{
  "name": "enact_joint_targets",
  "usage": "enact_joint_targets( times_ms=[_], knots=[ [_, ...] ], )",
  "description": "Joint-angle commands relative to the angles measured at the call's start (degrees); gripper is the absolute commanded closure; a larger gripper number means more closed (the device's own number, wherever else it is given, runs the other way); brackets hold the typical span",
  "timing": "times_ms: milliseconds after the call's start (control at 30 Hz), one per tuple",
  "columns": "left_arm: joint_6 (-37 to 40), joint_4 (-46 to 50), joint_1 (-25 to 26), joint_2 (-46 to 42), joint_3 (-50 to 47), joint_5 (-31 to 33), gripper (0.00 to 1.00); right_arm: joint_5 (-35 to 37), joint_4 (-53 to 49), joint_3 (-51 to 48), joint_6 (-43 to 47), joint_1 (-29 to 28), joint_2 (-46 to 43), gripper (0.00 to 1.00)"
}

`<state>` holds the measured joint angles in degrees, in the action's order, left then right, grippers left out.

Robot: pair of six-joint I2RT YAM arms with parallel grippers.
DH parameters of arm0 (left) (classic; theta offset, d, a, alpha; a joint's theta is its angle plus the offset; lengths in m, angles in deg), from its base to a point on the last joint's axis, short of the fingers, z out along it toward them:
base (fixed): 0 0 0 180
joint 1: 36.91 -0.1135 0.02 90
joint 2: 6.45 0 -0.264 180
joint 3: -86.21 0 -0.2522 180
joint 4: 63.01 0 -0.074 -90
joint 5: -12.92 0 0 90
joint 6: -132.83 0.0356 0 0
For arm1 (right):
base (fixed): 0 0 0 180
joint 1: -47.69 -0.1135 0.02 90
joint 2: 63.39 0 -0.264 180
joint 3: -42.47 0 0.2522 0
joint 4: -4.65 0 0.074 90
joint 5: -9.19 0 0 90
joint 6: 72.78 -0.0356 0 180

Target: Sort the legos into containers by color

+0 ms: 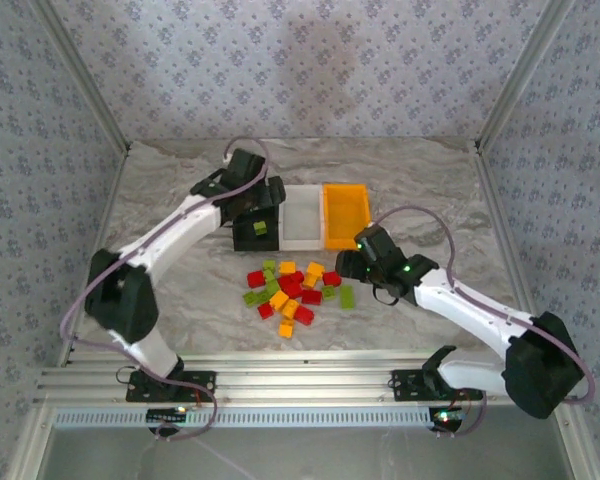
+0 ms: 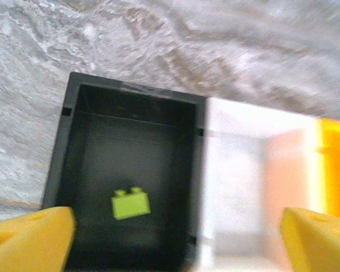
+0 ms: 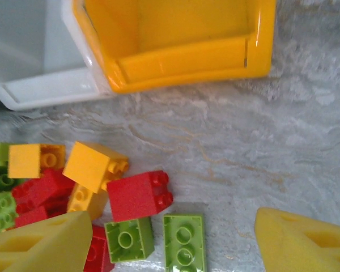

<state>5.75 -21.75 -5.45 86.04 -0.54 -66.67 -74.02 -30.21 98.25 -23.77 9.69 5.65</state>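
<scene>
My right gripper must next shift down toward the pile, onto the red brick point(image 3: 139, 195) beyond the upturned green ones, since bare table beside it leaves the fingers room.
The containers stand in a row at the back: black bin point(image 1: 248, 238), white bin point(image 1: 300, 218), orange bin point(image 1: 346, 212). My left gripper point(image 1: 256, 203) hangs open over the black bin point(image 2: 130, 141), and one lime green lego point(image 2: 131, 203) lies inside it. The remaining legos point(image 1: 293, 289) form a loose pile of red, orange-yellow and green in front of the bins. My right gripper point(image 1: 354, 263) is open at the pile's right edge. Between its fingers lie two upturned green bricks point(image 3: 185, 241) point(image 3: 130, 238), with a red brick point(image 3: 139, 195) just beyond them.
The marble-patterned table point(image 1: 180, 290) has bare surface left and right of the pile. The white bin point(image 3: 34, 51) and orange bin point(image 3: 175, 39) sit close ahead of my right gripper. An aluminium rail point(image 1: 300, 385) runs along the near edge, and papered walls enclose the table.
</scene>
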Motion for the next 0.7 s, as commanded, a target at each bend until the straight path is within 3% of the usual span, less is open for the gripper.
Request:
enact_joint_targets(
  times_ms=[0,167,333,667],
  knots=[
    [-0.71,-3.19,2.58,-8.52,-5.61,-4.43,0.01,-4.26,3.17,-1.49,-0.41,-0.02,3.55,0.22],
    [-0.79,-4.42,6.63,-19.45,-17.32,-4.34,0.01,-3.80,4.53,3.23,3.82,-2.77,12.24,0.21],
    [-2.70,-3.21,6.83,-28.66,-26.74,-3.07,0.00,0.47,-0.41,8.81,4.43,-4.99,19.59,0.21],
    [-3.10,0.21,6.61,-35.47,-31.01,0.76,0.01,2.28,-3.65,11.17,5.95,-5.34,26.05,0.30]
  ],
)
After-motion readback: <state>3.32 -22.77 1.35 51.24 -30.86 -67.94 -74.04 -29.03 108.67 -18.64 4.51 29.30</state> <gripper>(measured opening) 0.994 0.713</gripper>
